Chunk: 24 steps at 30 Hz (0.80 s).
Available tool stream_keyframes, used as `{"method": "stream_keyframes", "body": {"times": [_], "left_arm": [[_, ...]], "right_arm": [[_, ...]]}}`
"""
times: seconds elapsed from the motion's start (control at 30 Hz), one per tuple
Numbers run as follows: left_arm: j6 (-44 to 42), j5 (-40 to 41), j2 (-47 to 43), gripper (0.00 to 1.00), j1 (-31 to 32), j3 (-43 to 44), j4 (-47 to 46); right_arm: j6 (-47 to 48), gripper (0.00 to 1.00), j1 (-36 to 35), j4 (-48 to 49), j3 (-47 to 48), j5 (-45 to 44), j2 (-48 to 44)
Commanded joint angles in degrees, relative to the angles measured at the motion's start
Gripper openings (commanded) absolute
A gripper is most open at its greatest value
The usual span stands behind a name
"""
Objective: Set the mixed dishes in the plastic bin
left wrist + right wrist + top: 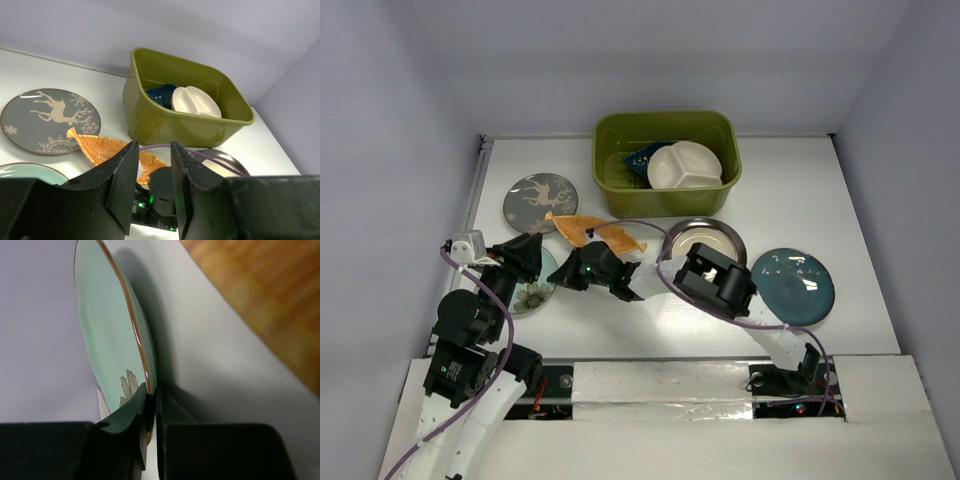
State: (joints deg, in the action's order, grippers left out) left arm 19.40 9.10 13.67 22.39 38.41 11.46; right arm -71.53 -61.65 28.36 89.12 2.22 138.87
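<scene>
I will next lift the greenish plate up and outward with my right gripper and then lower it into the bin (610,172), because there is open space in there beside the cream plate.
The olive-green bin (610,172) stands at the back and holds the cream three-compartment plate (685,165) and the dark blue triangular dish (645,158). My right gripper (558,282) reaches left across the table and is shut on the rim of the greenish flower plate (532,296). The right wrist view shows its jaws (152,390) pinching that rim (107,330). My left gripper (532,252) is open and empty, high above the greenish plate. In the left wrist view (152,150) it faces the bin (165,120).
The grey deer plate (540,202) lies at the back left. The orange leaf plate (595,232) is beside my right wrist. The brown-rimmed plate (705,240) lies under the right arm. The teal round plate (792,285) sits at the right. A purple cable (665,262) crosses the middle.
</scene>
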Motion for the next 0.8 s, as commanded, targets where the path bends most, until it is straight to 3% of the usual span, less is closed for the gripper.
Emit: {"method": "stream_keyframes", "body": {"times": [0.0, 0.17, 0.4, 0.53, 0.67, 0.77], "left_arm": [[-0.1, 0.4, -0.8, 0.29, -0.8, 2.2, -1.9], [-0.2, 1.1, -1.3, 0.29, -0.8, 2.4, -1.7], [0.6, 6.0, -4.5, 0.27, -0.8, 2.5, -0.9], [0.7, 6.3, -4.4, 0.27, -0.8, 2.5, -0.7], [0.9, 6.7, -4.7, 0.27, -0.8, 2.5, -0.5], [0.9, 6.6, -4.7, 0.27, -0.8, 2.5, -0.6]], "right_arm": [[4.9, 0.0, -1.5, 6.3, -4.8, -2.0, -6.8], [9.6, 0.0, -1.5, 6.4, -9.4, -4.9, -17.2], [19.6, 0.0, -0.2, -2.2, -11.0, -9.3, -32.5], [21.2, 0.0, 5.8, -2.6, -13.7, -6.8, -39.7], [22.6, 0.0, 14.3, -4.4, -13.3, 1.2, -43.8], [26.6, 0.0, 20.5, -11.6, -10.2, 2.3, -45.4]]}}
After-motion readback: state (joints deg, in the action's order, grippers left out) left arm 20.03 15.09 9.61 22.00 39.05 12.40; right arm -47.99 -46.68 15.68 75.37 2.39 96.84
